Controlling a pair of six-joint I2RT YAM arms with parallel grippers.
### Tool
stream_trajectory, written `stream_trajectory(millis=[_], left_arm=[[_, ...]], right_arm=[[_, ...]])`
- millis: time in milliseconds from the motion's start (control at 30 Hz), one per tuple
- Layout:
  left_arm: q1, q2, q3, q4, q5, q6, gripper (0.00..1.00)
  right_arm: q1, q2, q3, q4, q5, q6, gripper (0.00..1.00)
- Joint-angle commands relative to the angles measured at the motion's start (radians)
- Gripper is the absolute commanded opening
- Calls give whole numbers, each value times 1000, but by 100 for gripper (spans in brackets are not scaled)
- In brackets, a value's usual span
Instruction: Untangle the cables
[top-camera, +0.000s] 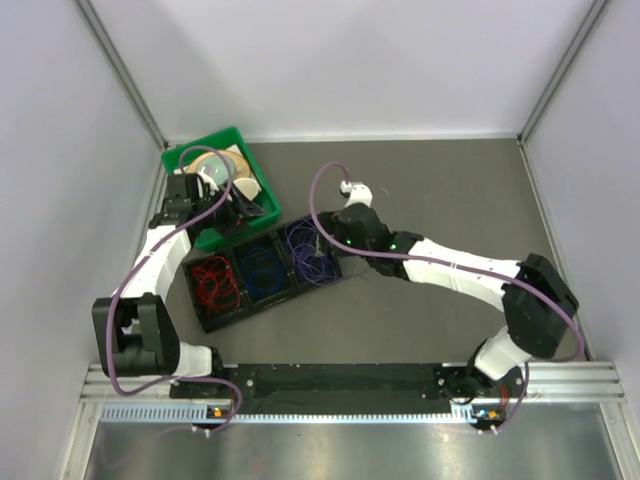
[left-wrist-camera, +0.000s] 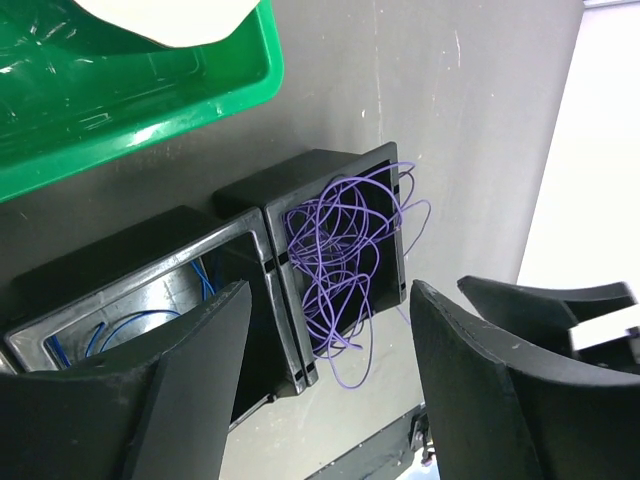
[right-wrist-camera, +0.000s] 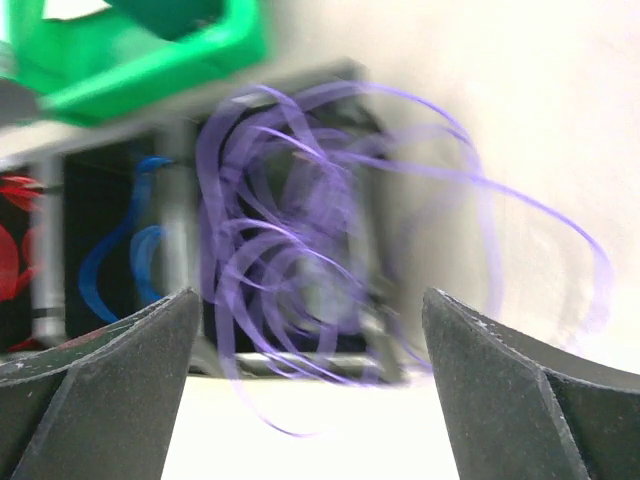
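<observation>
I need to lower my right gripper next and move it to the right in the top view onto purple loops outside the tray's rim (right-wrist-camera: 599, 272), because they are clear of the tangle.
A black tray (top-camera: 250, 311) holds the cables in three compartments: red cables (top-camera: 215, 285) on the left, blue cables (top-camera: 262, 272) in the middle, purple cables (top-camera: 310, 250) on the right. My right gripper (top-camera: 326, 240) hangs open at the purple compartment's right edge. In the right wrist view the purple cables (right-wrist-camera: 300, 240) are a blurred tangle beyond the right gripper (right-wrist-camera: 310, 340), with loops spilling over the tray's rim. My left gripper (left-wrist-camera: 325, 335) is open and empty, raised near the green bin, looking down on the purple cables (left-wrist-camera: 345, 260) and blue cables (left-wrist-camera: 120, 330).
A green bin (top-camera: 215, 180) with a roll of tape inside stands at the back left, a small gap away from the tray's far side. The green bin (left-wrist-camera: 150, 110) fills the upper left of the left wrist view. White walls enclose the grey table on three sides.
</observation>
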Motion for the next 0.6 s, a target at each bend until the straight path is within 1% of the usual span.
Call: stream_trajectory(millis=[0,33,67,167,200,333,367,433,500,567], left_arm=[[3,-15,30,27,-4,13,70],[1,-13,33,31,-6,10,70],[3,-10,36,31,-7,6,70],[1,-3,42,43,-7,-1,70],[3,2,43,42,-4,-3,70],[3,25,57,48,7,-18,70],[3,27,63,48,10,-20,70],[3,25,79,37,2,-12,70],[3,25,88,22,-7,3,70],[4,30,91,17,-9,13,70]], right_arm=[[-6,-130,-136,-15,222,85,90],[-6,-141,-151,-33,302,93,88],[-7,-134,-152,-97,328,102,88],[-7,-80,-116,-182,361,105,88],[-7,-42,-97,-182,358,99,88],[-26,49,-66,-162,315,61,93],[-38,61,-63,-150,293,50,96],[-85,93,-65,-110,222,30,99],[-122,119,-59,-86,163,10,99],[-138,167,-28,-85,152,-16,99]])
